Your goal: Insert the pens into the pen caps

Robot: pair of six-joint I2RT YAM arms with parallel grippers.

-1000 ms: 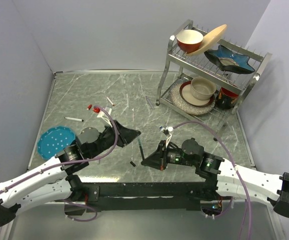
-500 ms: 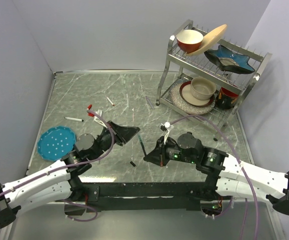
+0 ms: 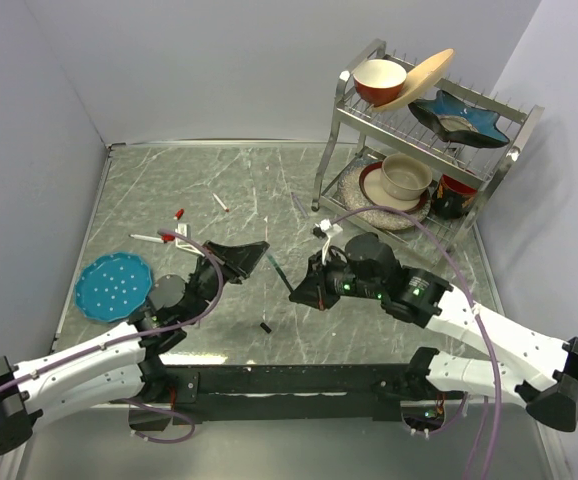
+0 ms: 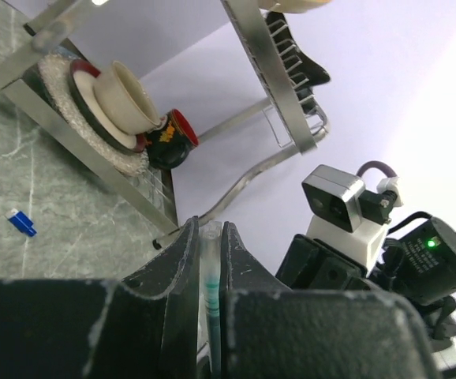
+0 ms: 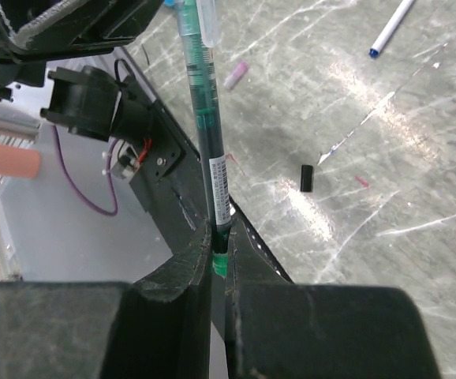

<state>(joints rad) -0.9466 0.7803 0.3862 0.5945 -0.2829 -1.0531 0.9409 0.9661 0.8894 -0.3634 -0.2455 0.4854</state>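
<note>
I will next tilt my left gripper downward and lower it to the bare marble beside the black cap to let go of the pen, because its clear cap (image 5: 197, 22) is on.
The dark teal-green pen (image 3: 280, 273) hangs in the air between my two grippers. My right gripper (image 3: 296, 293) is shut on its green lower end, as the right wrist view (image 5: 220, 253) shows. The pen's barrel (image 5: 212, 142) runs up to a clear cap (image 5: 197, 22) at its far end. My left gripper (image 3: 262, 248) is shut on that clear cap end (image 4: 210, 241). A black cap (image 3: 266, 327) lies on the table below. White pens (image 3: 147, 238) (image 3: 221, 203) and a red cap (image 3: 179, 213) lie at the left. A blue cap (image 4: 21, 223) lies near the rack.
A metal dish rack (image 3: 341, 118) with bowls and plates stands at the back right. A blue dotted plate (image 3: 114, 283) lies at the left. A blue-tipped white pen (image 5: 390, 28) and a pink cap (image 5: 234, 74) lie on the marbled table.
My right arm has risen, and both arms have moved away from the near edge. My left gripper has stayed on the pen's capped end, while the right gripper kept hold of the pen.
</note>
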